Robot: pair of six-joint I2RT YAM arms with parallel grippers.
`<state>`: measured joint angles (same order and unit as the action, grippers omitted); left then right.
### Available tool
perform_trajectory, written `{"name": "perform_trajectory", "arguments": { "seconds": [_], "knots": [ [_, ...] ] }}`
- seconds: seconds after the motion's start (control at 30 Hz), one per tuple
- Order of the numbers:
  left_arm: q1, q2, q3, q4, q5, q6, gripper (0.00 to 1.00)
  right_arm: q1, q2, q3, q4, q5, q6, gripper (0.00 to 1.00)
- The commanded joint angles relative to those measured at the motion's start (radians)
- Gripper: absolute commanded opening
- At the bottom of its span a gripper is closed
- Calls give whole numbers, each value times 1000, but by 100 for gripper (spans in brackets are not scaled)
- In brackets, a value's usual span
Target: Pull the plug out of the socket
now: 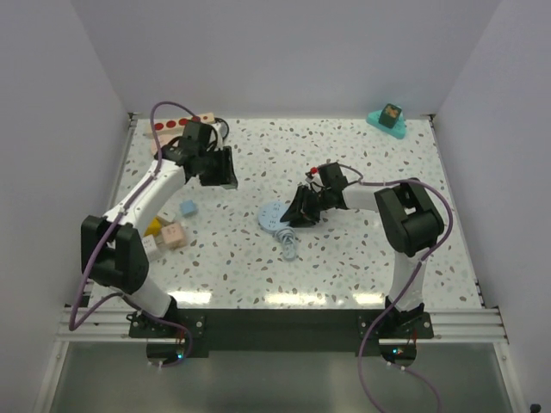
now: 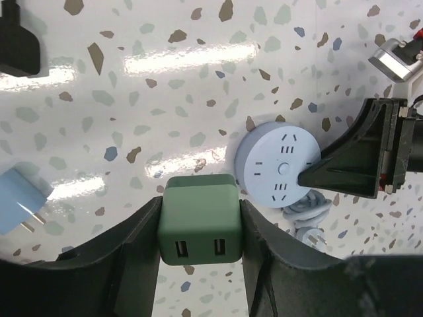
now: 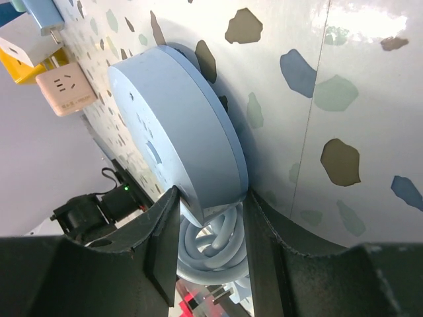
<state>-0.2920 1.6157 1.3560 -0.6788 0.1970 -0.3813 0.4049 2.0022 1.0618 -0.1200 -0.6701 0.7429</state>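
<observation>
The left gripper carries the cube back, down to the bare tabletop beside the pink cube adapter and releases it next, since it hangs clear of the socket.
The socket, a cream strip with red outlets, lies at the far left, partly behind my left arm. A black plug-shaped body lies on the table, cut off by the edge of the left wrist view, with no strip around it there. My left gripper is shut on a green USB charger cube, ports facing the camera. My right gripper is shut on the rim of a light-blue round outlet disc at mid-table, with its coiled cable lying on the table beside the gripper.
A pale blue adapter, a pink cube adapter and a yellow block sit near the left arm. A teal object stands at the back right. A black cord curls by the strip. White walls enclose the table.
</observation>
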Motion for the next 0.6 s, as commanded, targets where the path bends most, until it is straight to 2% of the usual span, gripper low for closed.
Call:
{"name": "perform_trajectory", "arguments": {
  "seconds": [0.0, 0.13, 0.27, 0.37, 0.43, 0.47, 0.5, 0.57],
  "knots": [
    [13, -17, -14, -61, -89, 65, 0, -20, 135, -97, -282, 525, -143, 0],
    [158, -13, -130, -33, -143, 90, 0, -20, 118, -115, -230, 451, -151, 0],
    [234, -23, -221, 7, -183, 111, 0, -20, 95, -128, -202, 388, -155, 0],
    [270, -33, -267, 24, -194, 113, 15, -20, 84, -117, -205, 356, -163, 0],
    [274, -42, -282, 31, -194, 108, 28, -17, 79, -111, -208, 342, -169, 0],
    [274, -54, -287, 30, -194, 104, 38, -15, 78, -103, -208, 327, -171, 0],
    [275, -60, -290, 33, -194, 99, 53, -15, 79, -99, -210, 319, -172, 0],
    [274, -72, -297, 33, -221, 87, 66, -9, 82, -86, -214, 299, -178, 0]
  ]
}}
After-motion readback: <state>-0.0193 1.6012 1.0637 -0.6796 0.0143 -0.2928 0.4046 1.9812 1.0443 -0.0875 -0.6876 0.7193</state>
